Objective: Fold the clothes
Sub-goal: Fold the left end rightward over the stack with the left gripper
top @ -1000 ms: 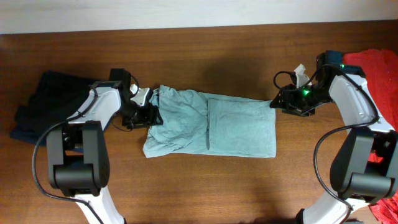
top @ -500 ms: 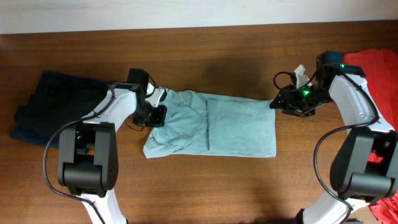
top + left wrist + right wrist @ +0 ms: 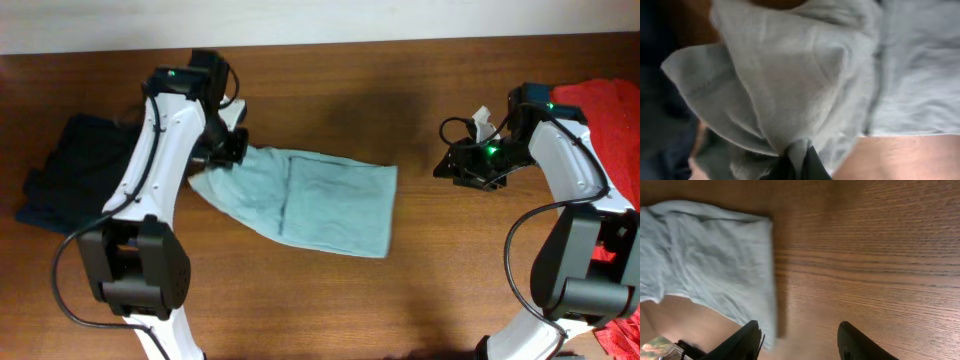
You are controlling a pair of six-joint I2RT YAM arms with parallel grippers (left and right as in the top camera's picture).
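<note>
Next, my left gripper moves over the T-shirt's flat part (image 3: 346, 204) (image 3: 920, 80), which lies to its right in the overhead view, and releases the T-shirt's pinched end.
The pale grey-blue T-shirt (image 3: 325, 200) lies folded on the wooden table (image 3: 400, 300), slanting from upper left to lower right. My left gripper (image 3: 226, 150) is shut on its left end, and the cloth bunches up there. In the left wrist view a fold of the T-shirt (image 3: 790, 75) is pinched between the dark fingertips of the left gripper (image 3: 797, 162). My right gripper (image 3: 446, 168) stands open over bare wood, to the right of the shirt's edge and apart from it. In the right wrist view the T-shirt (image 3: 705, 255) lies beyond the right gripper (image 3: 802, 340).
A dark navy garment (image 3: 70, 170) lies heaped at the left edge, close to the left arm. An orange-red shirt (image 3: 605, 100) lies at the far right behind the right arm. The table's back edge meets a white wall (image 3: 320, 20).
My left gripper has shut on the T-shirt's left end and risen, dragging the shirt leftwards away from the right gripper. The right arm has not moved.
</note>
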